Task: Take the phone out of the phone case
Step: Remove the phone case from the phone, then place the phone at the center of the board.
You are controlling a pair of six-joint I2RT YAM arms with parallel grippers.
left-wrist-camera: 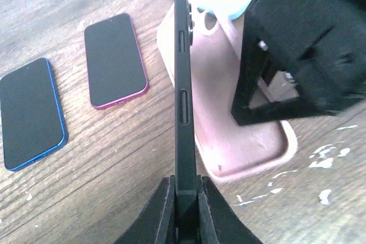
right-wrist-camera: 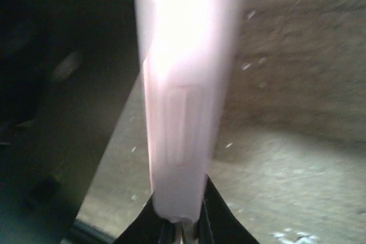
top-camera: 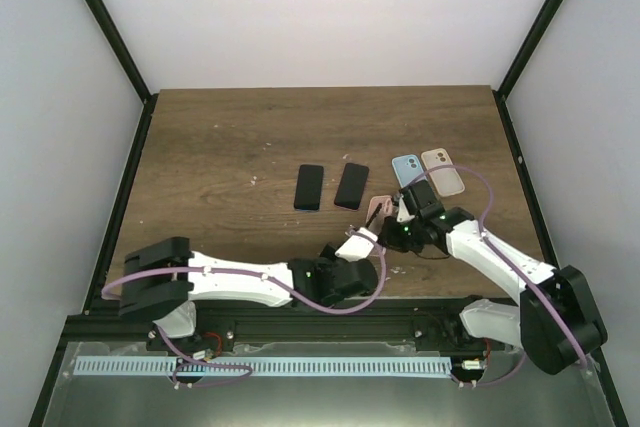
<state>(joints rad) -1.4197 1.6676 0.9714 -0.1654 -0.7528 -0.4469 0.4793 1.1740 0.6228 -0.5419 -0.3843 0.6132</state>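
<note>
The left gripper moves outward past the blue phone and down to release next, since bare tabletop lies there, to the gripper's left in the top view.
My left gripper is shut on the bottom end of a black phone, which I see edge-on with its side buttons showing. Right beside the phone is a pink case with its hollow side facing it; I cannot tell whether they touch. My right gripper is shut on the edge of the pink case. In the top view the two grippers, left and right, meet at the pink case right of the table's centre.
A blue phone and a magenta phone lie face up to the left, also in the top view. A light blue case and a beige case lie just behind the grippers.
</note>
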